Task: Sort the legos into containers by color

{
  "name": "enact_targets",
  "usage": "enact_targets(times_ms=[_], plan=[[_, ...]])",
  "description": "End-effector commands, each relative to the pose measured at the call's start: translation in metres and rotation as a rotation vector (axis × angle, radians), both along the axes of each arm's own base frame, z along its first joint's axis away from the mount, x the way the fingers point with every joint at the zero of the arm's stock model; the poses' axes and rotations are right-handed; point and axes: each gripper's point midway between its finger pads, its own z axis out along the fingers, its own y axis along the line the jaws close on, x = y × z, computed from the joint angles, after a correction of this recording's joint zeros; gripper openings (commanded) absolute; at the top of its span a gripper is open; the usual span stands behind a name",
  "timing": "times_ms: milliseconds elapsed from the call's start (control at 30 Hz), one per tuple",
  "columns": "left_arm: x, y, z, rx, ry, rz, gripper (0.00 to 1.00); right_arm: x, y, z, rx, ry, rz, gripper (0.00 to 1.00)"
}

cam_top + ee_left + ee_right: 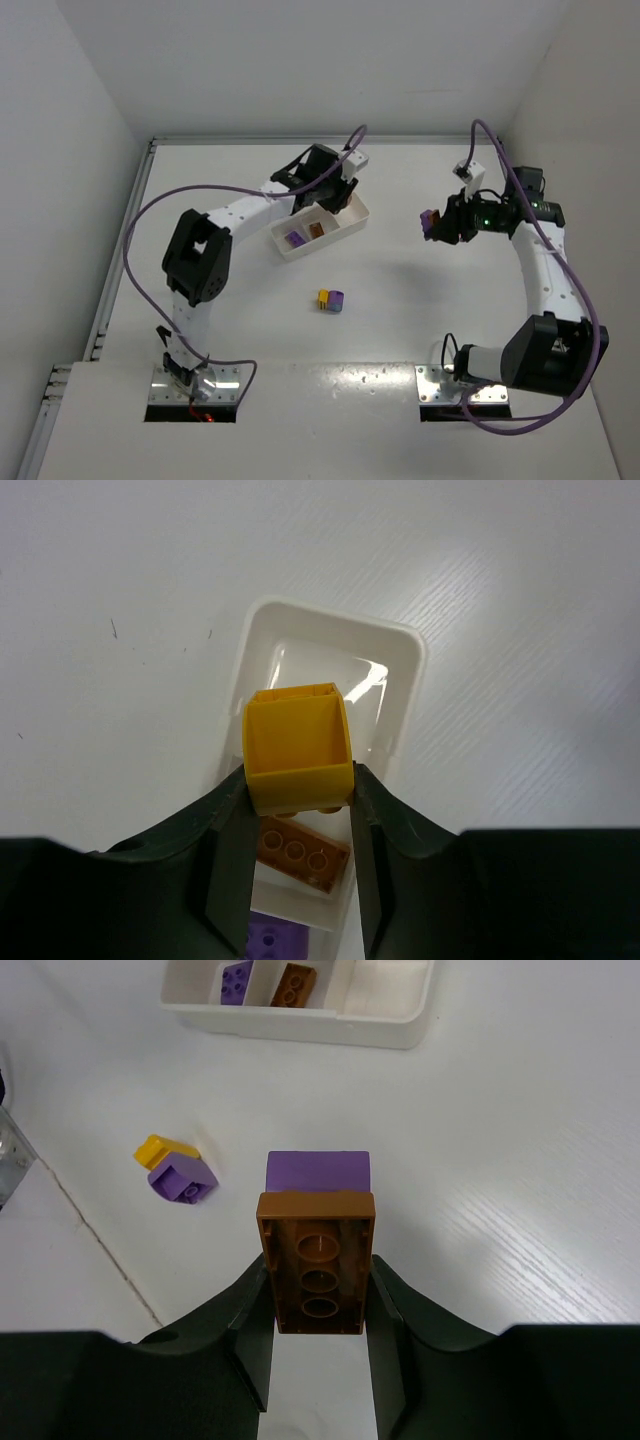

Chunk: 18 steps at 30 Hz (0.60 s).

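The yellow brick in the robot's left gripper needs to go down next into the tray's end section beside the brown brick, as that section is still empty.
The white three-compartment tray lies at the back centre. It holds a purple brick in one end compartment and a brown brick in the middle one. My left gripper is shut on a yellow brick held above the empty end compartment. My right gripper is shut on a brown brick stacked with a purple brick, held in the air at the right. A yellow and purple pair of bricks lies on the table centre.
The white table has walls at the back and at both sides. The arm bases sit at the near edge. Purple cables loop over both arms.
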Motion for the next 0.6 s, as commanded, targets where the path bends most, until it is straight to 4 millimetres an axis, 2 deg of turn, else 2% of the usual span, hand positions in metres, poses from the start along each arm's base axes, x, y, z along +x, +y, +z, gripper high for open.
enact_targets(times_ms=[0,67,100,167,200,300,433,467,500,567], plan=[[0.020,0.003,0.004,-0.039,0.041,0.031,0.01,0.002,0.002,0.006,0.015,-0.024,-0.004,0.06],[0.027,0.001,-0.014,-0.033,0.078,0.038,0.02,-0.001,0.003,0.002,0.016,-0.021,-0.004,0.06],[0.030,-0.003,-0.013,-0.038,0.080,0.031,0.02,-0.001,0.003,0.002,0.016,-0.021,-0.004,0.06],[0.034,-0.005,-0.028,-0.022,0.104,0.032,0.03,-0.002,0.003,-0.001,0.018,-0.012,-0.004,0.06],[0.037,-0.009,-0.024,-0.032,0.100,0.025,0.07,-0.002,0.003,-0.001,0.018,-0.012,-0.004,0.06],[0.045,-0.014,-0.030,-0.027,0.108,0.025,0.11,-0.004,0.003,-0.004,0.020,-0.003,-0.004,0.06],[0.046,-0.017,-0.033,-0.025,0.121,0.018,0.19,-0.004,0.004,-0.003,0.023,-0.011,0.006,0.06],[0.046,-0.017,-0.033,-0.025,0.121,0.018,0.22,-0.004,0.006,-0.004,0.035,-0.004,0.012,0.06],[0.046,-0.017,-0.033,-0.025,0.121,0.018,0.33,-0.004,0.006,-0.004,0.035,-0.004,0.012,0.06],[0.044,-0.016,-0.037,-0.020,0.129,0.019,0.48,-0.005,0.009,-0.002,0.051,-0.008,0.023,0.06]])
